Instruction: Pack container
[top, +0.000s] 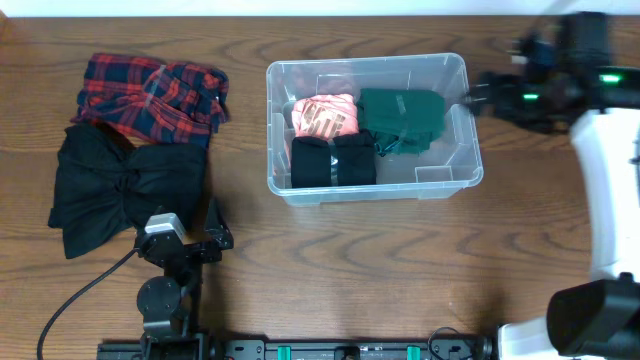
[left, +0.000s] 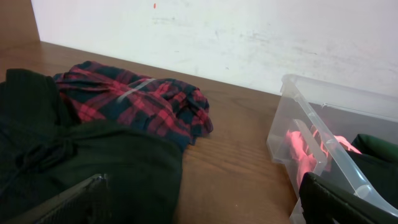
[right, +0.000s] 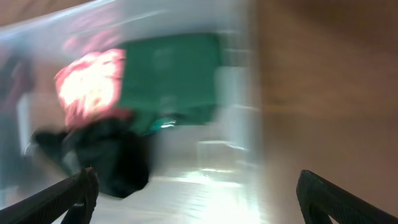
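My right gripper needs to swing away from the container (top: 462, 165), to the right in the overhead view, and then go down to the table, because its fingers are empty.
The clear plastic container (top: 462, 165) stands mid-table and holds a pink patterned garment (top: 323, 115), a green garment (top: 402, 120) and a black garment (top: 333, 160). It also shows in the left wrist view (left: 292, 93) and, blurred, in the right wrist view (right: 236, 93). My right gripper (top: 482, 95) is open and empty just beyond the container's right rim; its wrist view (right: 199, 199) looks into the bin. My left gripper (top: 215, 238) is open and empty near the front edge, beside a black garment (top: 125, 185); its fingers (left: 205, 208) frame bare table.
A red plaid garment (top: 155, 95) lies at the back left, touching the black garment, and shows in the left wrist view (left: 137, 102). A black cable (top: 75, 300) runs along the front left. A white wall (left: 249, 31) stands behind the table.
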